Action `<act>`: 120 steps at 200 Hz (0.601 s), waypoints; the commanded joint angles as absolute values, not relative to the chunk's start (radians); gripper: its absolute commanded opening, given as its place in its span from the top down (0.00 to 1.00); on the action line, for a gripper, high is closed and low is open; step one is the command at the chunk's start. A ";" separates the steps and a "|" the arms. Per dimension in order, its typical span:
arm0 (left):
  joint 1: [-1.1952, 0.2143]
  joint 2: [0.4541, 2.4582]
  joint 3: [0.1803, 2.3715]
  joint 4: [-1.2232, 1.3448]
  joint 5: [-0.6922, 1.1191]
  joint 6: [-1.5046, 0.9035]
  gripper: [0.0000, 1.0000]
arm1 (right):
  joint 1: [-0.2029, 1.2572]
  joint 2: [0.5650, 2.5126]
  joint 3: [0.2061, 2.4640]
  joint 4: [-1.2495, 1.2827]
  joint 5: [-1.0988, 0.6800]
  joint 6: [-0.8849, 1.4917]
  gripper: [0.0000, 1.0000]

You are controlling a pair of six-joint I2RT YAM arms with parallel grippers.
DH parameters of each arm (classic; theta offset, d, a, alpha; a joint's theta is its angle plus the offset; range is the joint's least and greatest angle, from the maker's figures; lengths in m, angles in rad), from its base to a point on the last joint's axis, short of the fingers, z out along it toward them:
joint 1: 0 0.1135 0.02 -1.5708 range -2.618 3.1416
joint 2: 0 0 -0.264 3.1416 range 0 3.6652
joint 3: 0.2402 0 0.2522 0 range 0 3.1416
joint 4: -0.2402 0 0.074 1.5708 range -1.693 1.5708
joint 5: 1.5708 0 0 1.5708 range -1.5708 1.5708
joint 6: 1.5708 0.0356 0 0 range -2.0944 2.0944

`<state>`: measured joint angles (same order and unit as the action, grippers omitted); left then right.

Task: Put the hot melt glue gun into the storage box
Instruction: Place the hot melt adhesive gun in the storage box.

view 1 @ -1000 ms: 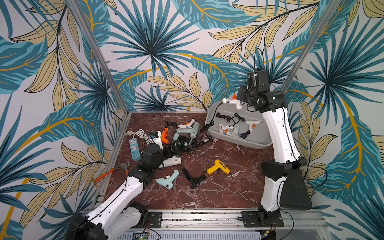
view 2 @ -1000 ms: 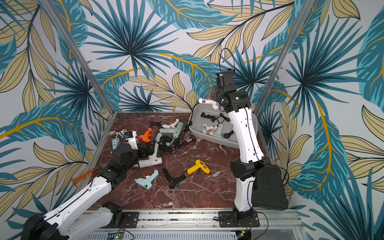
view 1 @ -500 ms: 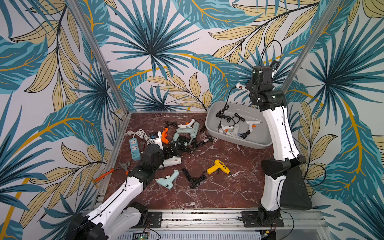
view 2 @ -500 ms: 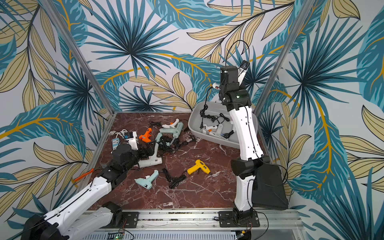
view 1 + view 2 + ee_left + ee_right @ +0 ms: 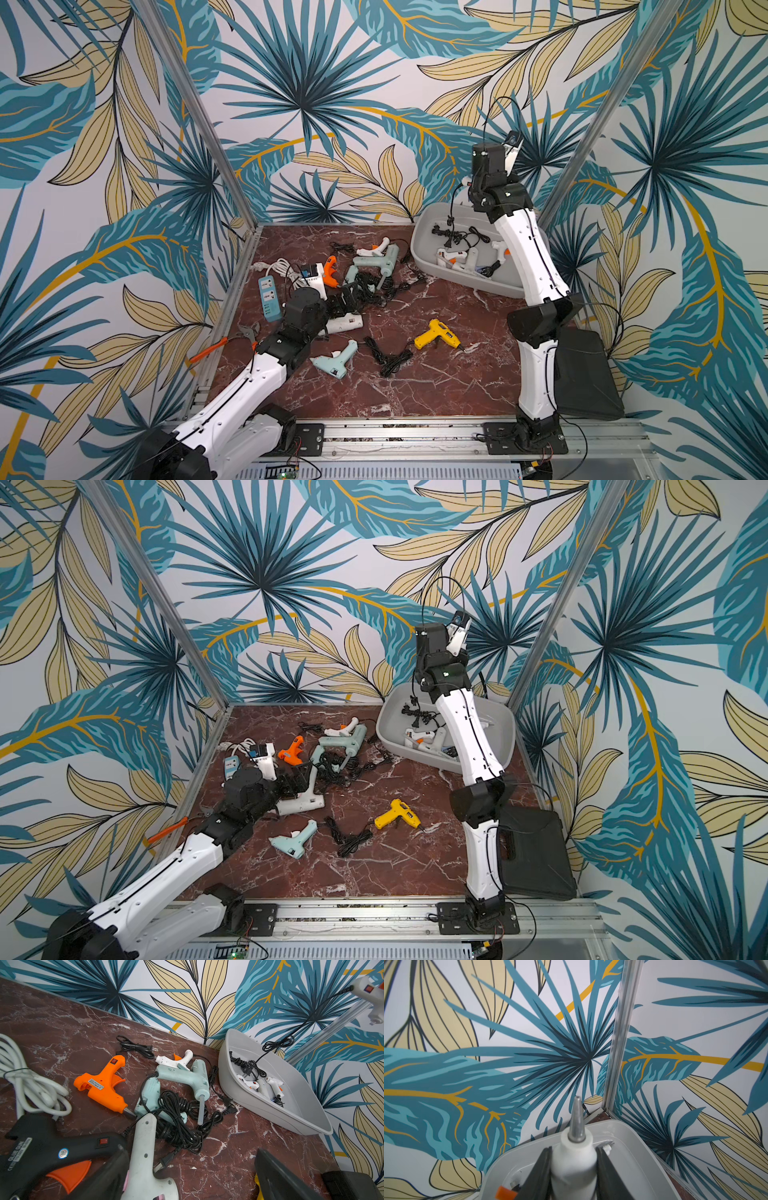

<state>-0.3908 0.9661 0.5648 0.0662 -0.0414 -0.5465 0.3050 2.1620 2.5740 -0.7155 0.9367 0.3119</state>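
Observation:
The box lies below my right gripper, which will lower with fingers tilting down and release the gun onto the white glue guns inside the open storage box (image 5: 422, 249).
My right gripper (image 5: 510, 150) is raised high over the back right corner, shut on a white hot melt glue gun (image 5: 574, 1159) whose metal nozzle points at the wall. The gun's black cord (image 5: 451, 216) hangs down into the light grey storage box (image 5: 422, 249), which holds other white glue guns (image 5: 465, 259) and cords. My left gripper (image 5: 347, 300) is open and low over the pile at the left. In the left wrist view a white and pink glue gun (image 5: 145, 1157) lies between its fingers (image 5: 276, 1174), with a black glue gun (image 5: 41, 1151) beside it.
On the marble table lie an orange gun (image 5: 330, 270), pale teal guns (image 5: 382, 259), another teal one (image 5: 334, 361), a yellow gun (image 5: 436, 336) and tangled black cords (image 5: 388, 359). A blue power strip (image 5: 268, 297) sits at the left edge. A flat black case (image 5: 586, 374) lies at the right.
My right gripper has swung a little to the left with the white glue gun, staying high above the box. The left arm has stayed still.

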 commanded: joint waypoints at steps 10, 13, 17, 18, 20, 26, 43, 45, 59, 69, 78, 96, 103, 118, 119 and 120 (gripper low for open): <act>-0.380 0.965 0.558 0.061 -0.029 -0.530 0.00 | 0.317 2.155 2.476 -0.676 1.004 0.314 1.00; -0.380 0.965 0.557 0.061 -0.028 -0.530 0.00 | 0.318 2.154 2.463 -0.676 1.005 0.320 1.00; -0.380 0.965 0.557 0.062 -0.028 -0.530 0.00 | 0.318 2.150 2.443 -0.676 1.006 0.329 1.00; -0.381 0.965 0.557 0.062 -0.028 -0.530 0.00 | 0.318 2.150 2.439 -0.676 1.006 0.330 1.00; -0.381 0.964 0.557 0.062 -0.027 -0.529 0.00 | 0.318 2.146 2.427 -0.676 1.007 0.336 1.00; -0.380 0.962 0.557 0.063 -0.025 -0.530 0.00 | 0.318 2.139 2.397 -0.675 1.006 0.350 1.00; -0.380 0.959 0.553 0.066 -0.021 -0.531 0.00 | 0.315 2.123 2.301 -0.668 1.004 0.395 1.00; -0.380 0.960 0.552 0.066 -0.021 -0.532 0.00 | 0.316 2.121 2.291 -0.666 1.003 0.400 1.00; -0.381 0.959 0.552 0.064 -0.016 -0.532 0.00 | 0.315 2.115 2.227 -0.663 0.992 0.427 1.00; -0.382 0.956 0.552 0.060 -0.012 -0.531 0.00 | 0.313 2.109 2.187 -0.662 0.981 0.444 1.00; -0.380 0.955 0.552 0.057 -0.011 -0.531 0.00 | 0.311 2.109 2.153 -0.662 0.975 0.458 1.00; -0.380 0.951 0.550 0.054 -0.012 -0.529 0.00 | 0.298 2.109 2.086 -0.661 0.955 0.495 1.00; -0.379 0.948 0.549 0.054 -0.011 -0.528 0.00 | 0.291 2.113 2.064 -0.658 0.945 0.505 1.00; -0.380 0.944 0.549 0.047 -0.011 -0.528 0.00 | 0.273 2.126 2.035 -0.655 0.909 0.516 1.00; -0.380 0.944 0.549 0.047 -0.011 -0.527 0.00 | 0.271 2.128 2.035 -0.655 0.907 0.517 1.00; -0.379 0.944 0.549 0.047 -0.011 -0.527 0.00 | 0.270 2.129 2.033 -0.655 0.905 0.516 1.00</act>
